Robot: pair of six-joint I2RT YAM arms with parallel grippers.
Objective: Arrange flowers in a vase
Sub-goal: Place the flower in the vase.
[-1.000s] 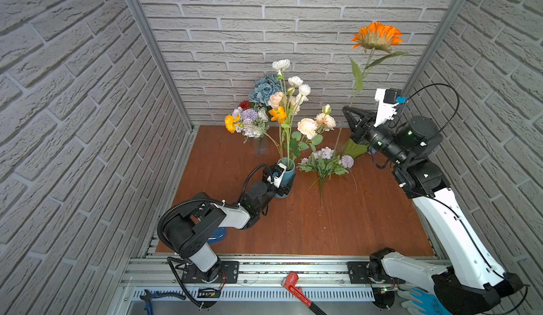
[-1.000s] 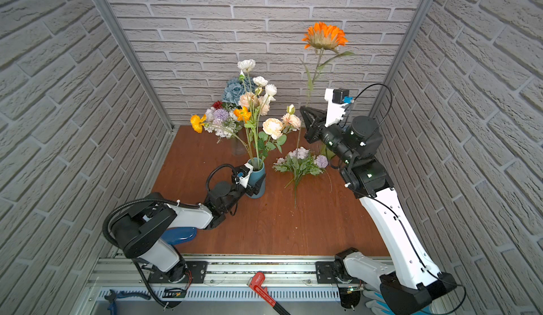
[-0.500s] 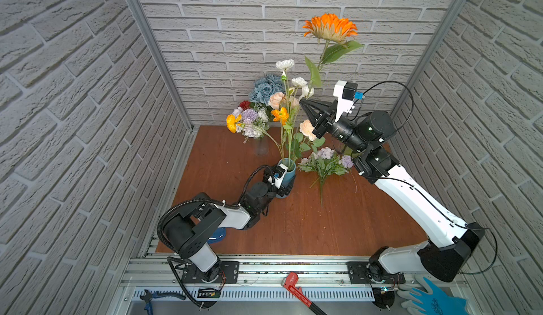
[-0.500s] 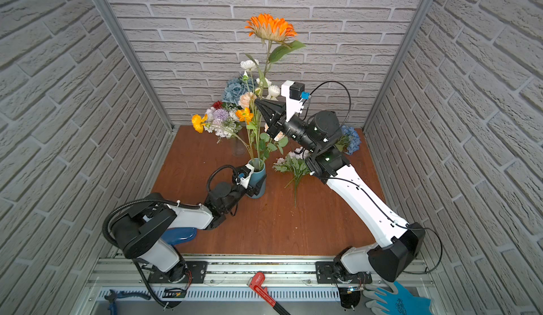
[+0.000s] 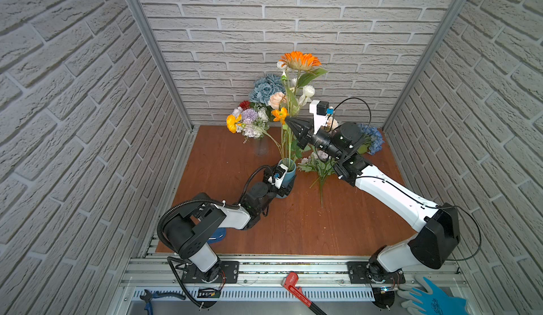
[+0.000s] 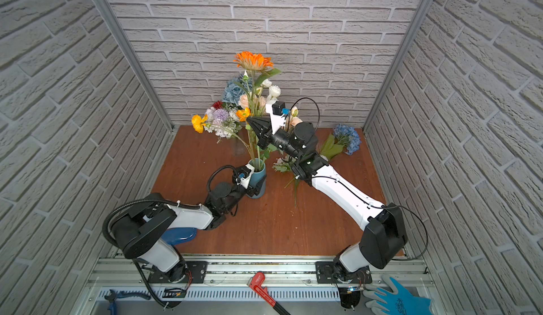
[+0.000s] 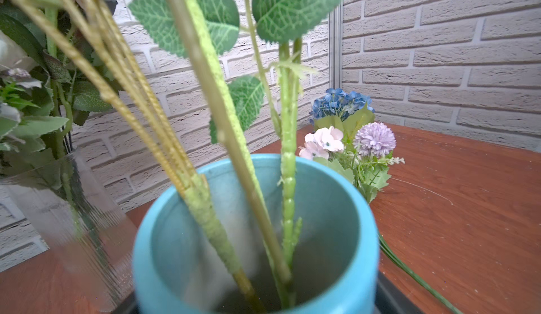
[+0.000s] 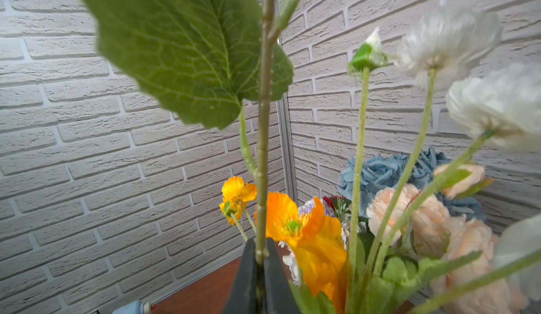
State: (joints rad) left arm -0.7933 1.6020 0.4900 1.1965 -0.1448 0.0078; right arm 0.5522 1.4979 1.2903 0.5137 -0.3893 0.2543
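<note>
The orange flower (image 5: 299, 61) still stands high above the rest, so the robot's right gripper next needs to go down toward the blue vase's opening (image 5: 288, 164), which is below the gripper, and let go of the orange flower's stem.
In both top views the blue vase (image 5: 289, 172) (image 6: 259, 178) stands mid-table, with my left gripper (image 5: 283, 190) shut on its lower body. Dark fingers (image 7: 393, 296) flank the vase (image 7: 363, 239) in the left wrist view. Several green stems stand inside it, their white, peach and yellow flowers (image 5: 277, 100) above. My right gripper (image 5: 289, 121) (image 8: 259, 254) is shut on the stem (image 8: 263, 151) of a tall orange flower (image 5: 299, 61) (image 6: 253, 61). That stem runs down into the vase.
A clear glass vase (image 5: 261, 147) holding a blue-rose bouquet (image 5: 267, 88) stands behind the blue one. A lilac-and-pink bunch (image 5: 318, 163) and a blue hydrangea (image 5: 371, 138) lie on the table to the right. A red wrench (image 5: 296, 288) and a blue glove (image 5: 432, 298) lie by the front rail.
My right arm has swung left and down with the orange flower, from the right wall to over the blue vase, so its stem now stands in it. The left arm has not moved.
</note>
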